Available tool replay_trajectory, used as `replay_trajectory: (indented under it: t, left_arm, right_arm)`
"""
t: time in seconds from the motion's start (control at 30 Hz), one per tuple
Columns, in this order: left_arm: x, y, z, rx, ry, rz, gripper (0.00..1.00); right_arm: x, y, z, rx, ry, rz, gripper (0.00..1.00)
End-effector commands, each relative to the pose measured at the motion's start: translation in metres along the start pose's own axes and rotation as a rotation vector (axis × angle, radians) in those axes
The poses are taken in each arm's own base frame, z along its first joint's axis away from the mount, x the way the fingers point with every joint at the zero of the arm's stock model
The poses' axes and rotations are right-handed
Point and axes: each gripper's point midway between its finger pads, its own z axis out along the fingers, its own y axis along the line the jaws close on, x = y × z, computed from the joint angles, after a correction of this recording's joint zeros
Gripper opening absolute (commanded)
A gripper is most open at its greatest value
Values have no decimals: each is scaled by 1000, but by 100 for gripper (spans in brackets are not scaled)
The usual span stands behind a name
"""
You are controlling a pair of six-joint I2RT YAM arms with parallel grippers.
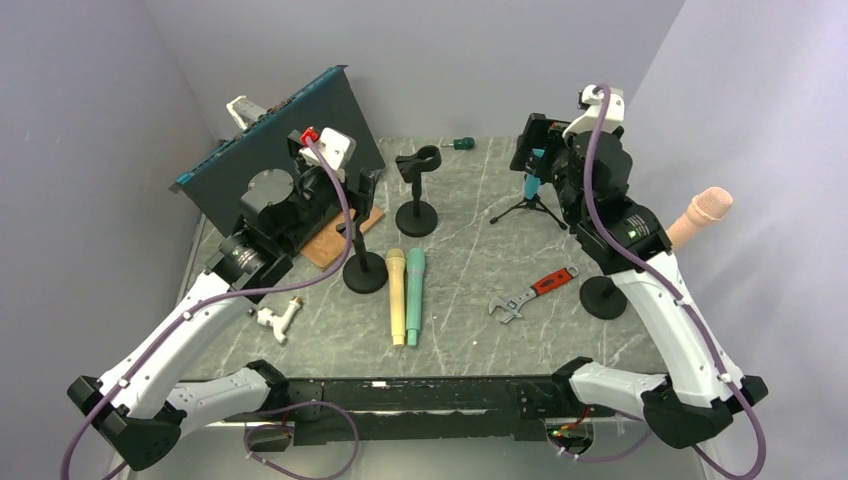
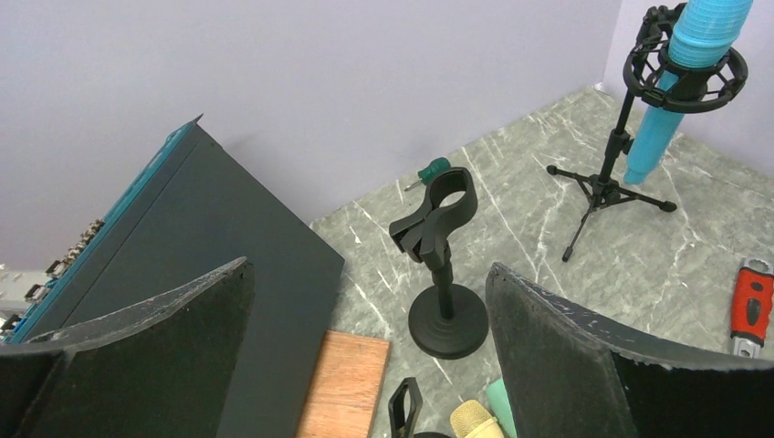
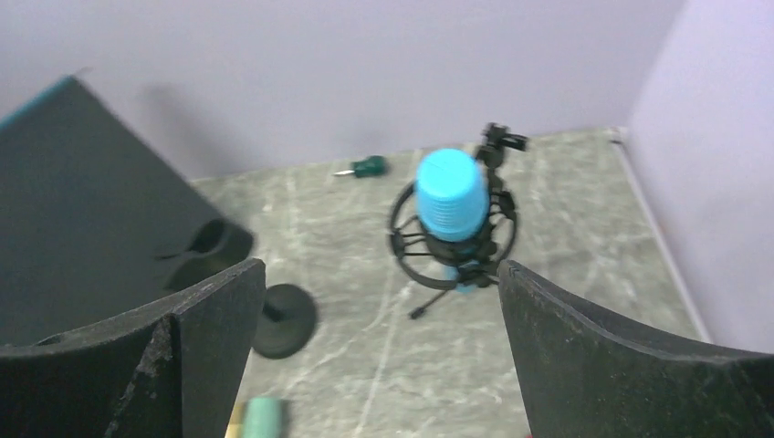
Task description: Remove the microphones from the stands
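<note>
My right gripper moves down and forward next until its open fingers straddle the blue microphone's head end [image 3: 452, 190], since that lies below and ahead of my right gripper.
A blue microphone [image 1: 533, 183] sits in a black shock-mount ring on a small tripod stand [image 1: 530, 209] at the back right. It shows in the right wrist view [image 3: 451, 196], ahead of and below my right gripper [image 3: 376, 270], which is open, empty and apart from it. In the top view the right gripper [image 1: 538, 150] hovers just above the microphone. A pink microphone [image 1: 702, 212] sits tilted in a round-base stand [image 1: 603, 297] at the far right. My left gripper [image 2: 367, 269] is open and empty, raised near the dark panel [image 1: 285, 160].
Two empty clip stands [image 1: 417, 190] [image 1: 365, 270] stand mid-table. A yellow microphone [image 1: 397, 296] and a green one [image 1: 415, 290] lie side by side. A wrench [image 1: 532, 291], a screwdriver [image 1: 460, 143], a wooden board [image 2: 345, 383] and a white tool [image 1: 278, 319] lie around.
</note>
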Motion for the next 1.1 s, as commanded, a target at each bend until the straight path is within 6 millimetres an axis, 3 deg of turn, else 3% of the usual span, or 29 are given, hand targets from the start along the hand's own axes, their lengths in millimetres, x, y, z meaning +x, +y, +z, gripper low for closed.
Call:
replay_trajectory:
  t: [0.0, 0.33, 0.7, 1.07]
  left_arm:
    - [-9, -2, 2, -7, -28, 12, 99]
    - [-3, -7, 5, -17, -7, 53, 100]
    - [-9, -4, 1, -25, -22, 59, 99]
    - [-16, 1, -6, -42, -46, 65, 99]
  right_arm:
    - [13, -44, 8, 254, 30, -124, 100]
    - [37, -56, 37, 386, 93, -216, 94]
    - [49, -56, 72, 383, 123, -178, 88]
    - [62, -54, 94, 384, 141, -173, 70]
